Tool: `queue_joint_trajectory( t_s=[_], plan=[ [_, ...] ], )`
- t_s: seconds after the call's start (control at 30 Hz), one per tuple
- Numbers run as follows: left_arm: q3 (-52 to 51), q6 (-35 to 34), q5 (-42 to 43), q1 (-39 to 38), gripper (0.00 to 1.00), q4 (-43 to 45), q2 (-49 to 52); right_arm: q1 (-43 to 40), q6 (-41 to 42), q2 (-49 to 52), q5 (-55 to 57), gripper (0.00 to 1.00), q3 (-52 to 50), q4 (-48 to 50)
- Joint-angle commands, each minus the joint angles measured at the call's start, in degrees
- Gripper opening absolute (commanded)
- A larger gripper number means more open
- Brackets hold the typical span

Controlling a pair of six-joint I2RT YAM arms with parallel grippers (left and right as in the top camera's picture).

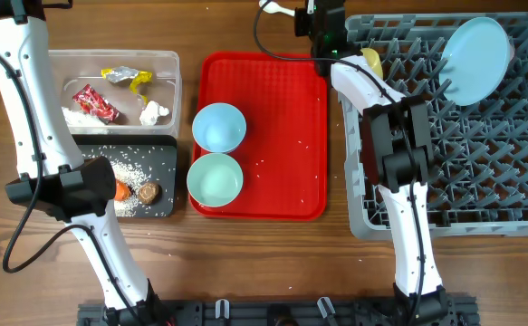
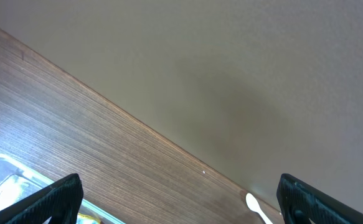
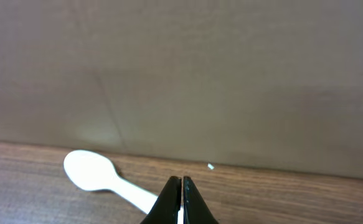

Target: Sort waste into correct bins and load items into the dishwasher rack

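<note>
The wood by the back wall (image 1: 286, 25) (image 3: 225, 198), where the spoon's bowl already rests, lies below. My right gripper tips the spoon down there next and releases its handle.
In the right wrist view my right gripper (image 3: 182, 179) is shut on nothing by the handle of the white plastic spoon (image 3: 91, 171), whose bowl rests on the wood by the back wall. My left gripper (image 2: 187, 208) hangs wide open and holds nothing, above the table's far edge. The clear tub (image 1: 175, 81) holds a red wrapper (image 1: 94, 102), a silver-yellow wrapper (image 1: 126, 77), a tissue (image 1: 155, 113) and some rice. On the black tray (image 1: 159, 158) lie rice, a carrot (image 1: 121, 190) and a brown lump (image 1: 148, 192). The grey rack (image 1: 481, 163) carries a light blue plate (image 1: 476, 59) and a yellow cup (image 1: 370, 62).
The red tray (image 1: 282, 136) between bins and rack carries a light blue bowl (image 1: 219, 127), a mint bowl (image 1: 215, 178) and a few rice grains. The right arm reaches over the rack's left edge to the table's back. The left arm runs along the bins' left side.
</note>
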Motion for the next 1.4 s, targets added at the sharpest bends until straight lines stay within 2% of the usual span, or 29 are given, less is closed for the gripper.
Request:
queue_joint_trajectory(
  t_s=[0.0, 0.27, 0.37, 0.6, 0.77, 0.87, 1.0, 1.37],
  plan=[
    [-0.31, -0.35, 0.48, 0.46, 1.0, 0.0, 0.33, -0.13, 0.5, 3.48, 1.95, 0.04, 0.68, 1.33],
    [-0.31, -0.33, 0.48, 0.46, 1.0, 0.0, 0.33, -0.52, 3.48, 7.34, 3.32, 0.04, 1.16, 7.1],
    [-0.31, -0.35, 0.48, 0.46, 1.0, 0.0, 0.33, -0.85, 4.61, 10.29, 3.32, 0.04, 4.42, 5.81],
    [-0.31, -0.33, 0.48, 0.46, 1.0, 0.0, 0.33, -2.64, 11.61, 11.23, 2.05, 0.04, 4.63, 5.05],
    [-0.31, -0.35, 0.48, 0.46, 1.0, 0.0, 0.33, -2.4, 13.97, 11.23, 1.51, 0.04, 16.83, -12.59],
    [-0.31, -0.35, 0.48, 0.46, 1.0, 0.0, 0.33, -1.97, 14.36, 11.23, 1.53, 0.04, 22.16, -18.32],
    [-0.31, -0.35, 0.48, 0.46, 1.0, 0.0, 0.33, -1.73, 15.26, 11.21, -0.31, 0.04, 22.21, -18.62],
    [-0.31, -0.33, 0.48, 0.46, 1.0, 0.0, 0.33, -2.05, 17.75, 17.92, -0.9, 0.04, 22.18, -9.6]
  ],
)
